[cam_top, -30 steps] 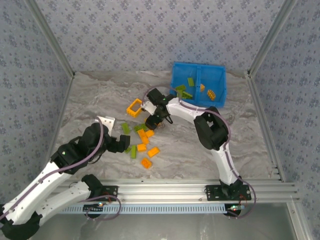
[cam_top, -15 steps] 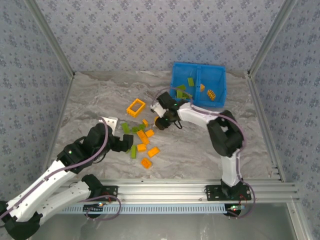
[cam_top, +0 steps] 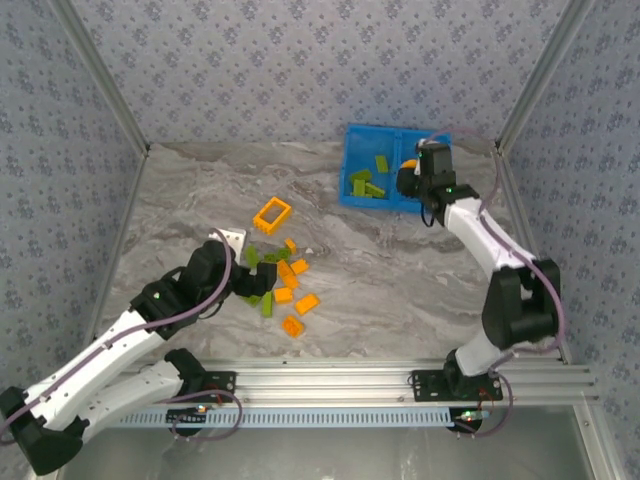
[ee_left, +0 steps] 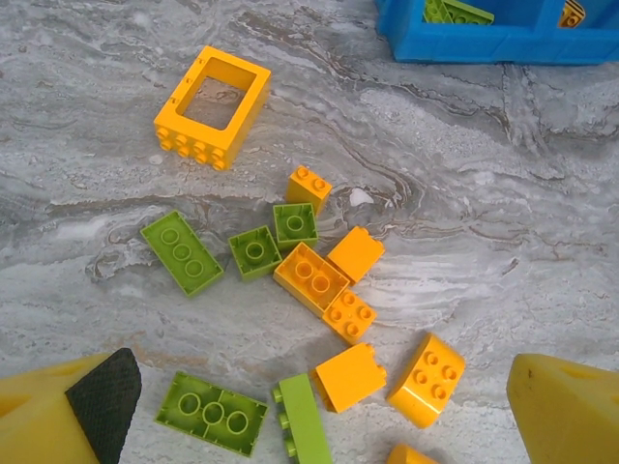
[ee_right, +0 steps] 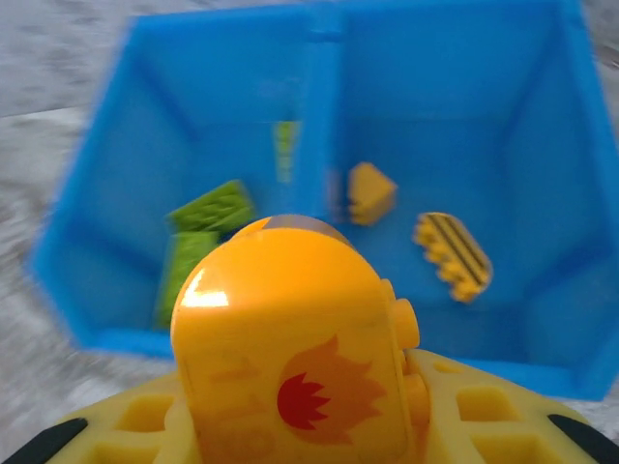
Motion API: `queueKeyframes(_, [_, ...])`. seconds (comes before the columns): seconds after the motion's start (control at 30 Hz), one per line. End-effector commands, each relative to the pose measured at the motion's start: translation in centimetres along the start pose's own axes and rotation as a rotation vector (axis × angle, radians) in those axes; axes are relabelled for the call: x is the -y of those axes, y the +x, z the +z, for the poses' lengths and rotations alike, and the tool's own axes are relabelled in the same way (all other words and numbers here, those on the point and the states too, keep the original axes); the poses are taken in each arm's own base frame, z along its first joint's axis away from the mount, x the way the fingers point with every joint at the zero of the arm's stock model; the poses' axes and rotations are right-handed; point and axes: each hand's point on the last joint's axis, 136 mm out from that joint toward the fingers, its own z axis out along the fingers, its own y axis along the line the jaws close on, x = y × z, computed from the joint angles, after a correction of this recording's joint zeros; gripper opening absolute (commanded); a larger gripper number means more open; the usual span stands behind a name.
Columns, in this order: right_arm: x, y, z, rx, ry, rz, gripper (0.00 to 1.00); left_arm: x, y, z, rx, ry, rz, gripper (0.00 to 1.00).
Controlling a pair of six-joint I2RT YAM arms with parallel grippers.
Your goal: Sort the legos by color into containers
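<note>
The round orange piece goes down with my right gripper into the blue bin's section with the orange legos next, before the release.
My right gripper [cam_top: 415, 180] hangs over the blue bin [cam_top: 375, 203], shut on a round orange piece [ee_right: 290, 338] with a red flame print. Below it, the bin's [ee_right: 106, 193] left compartment holds green legos [ee_right: 208, 208], and the right one holds an orange lego [ee_right: 370, 191] and a striped orange one [ee_right: 453, 253]. Loose orange and green legos [cam_top: 282, 275] lie mid-table, with the open orange frame [cam_top: 271, 216] behind them. My left gripper [cam_top: 250, 285] hovers open just left of that pile, its yellow fingers [ee_left: 566, 411] wide apart above an orange brick [ee_left: 350, 375] and a green one [ee_left: 302, 420].
Patterned walls with metal posts close in the marbled table on three sides. An aluminium rail [cam_top: 330, 375] runs along the near edge by the arm bases. The blue bin [ee_left: 484, 43] stands at the back right.
My right gripper closed on the round orange piece at the pile and carried it right and back to above the bin. The left gripper edged closer to the pile, still open.
</note>
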Motion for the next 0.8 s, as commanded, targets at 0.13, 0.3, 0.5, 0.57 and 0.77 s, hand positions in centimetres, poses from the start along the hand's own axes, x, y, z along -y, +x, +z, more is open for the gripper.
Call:
queueKeyframes(0.13, [5.0, 1.6, 6.6, -0.166, 0.153, 0.126, 0.37, 0.2, -0.9, -1.3, 0.070, 0.047, -0.075, 0.99])
queueKeyframes(0.3, [5.4, 3.6, 10.1, -0.275, 0.107, 0.162, 0.42, -0.1, -0.7, -1.6, 0.082, 0.046, -0.088, 0.99])
queueKeyframes(0.5, [4.9, 3.1, 10.6, -0.298, 0.084, 0.179, 0.50, 0.3, -0.9, -1.0, 0.065, 0.045, -0.077, 0.99])
queueKeyframes(0.57, [4.8, 2.4, 9.9, -0.284, 0.082, 0.181, 0.55, 0.5, -0.8, -0.7, 0.056, 0.049, -0.075, 0.99])
queueKeyframes(0.77, [4.5, -0.2, 6.2, -0.199, 0.105, 0.146, 0.65, 0.5, -0.9, -0.4, 0.059, 0.045, -0.081, 0.99])
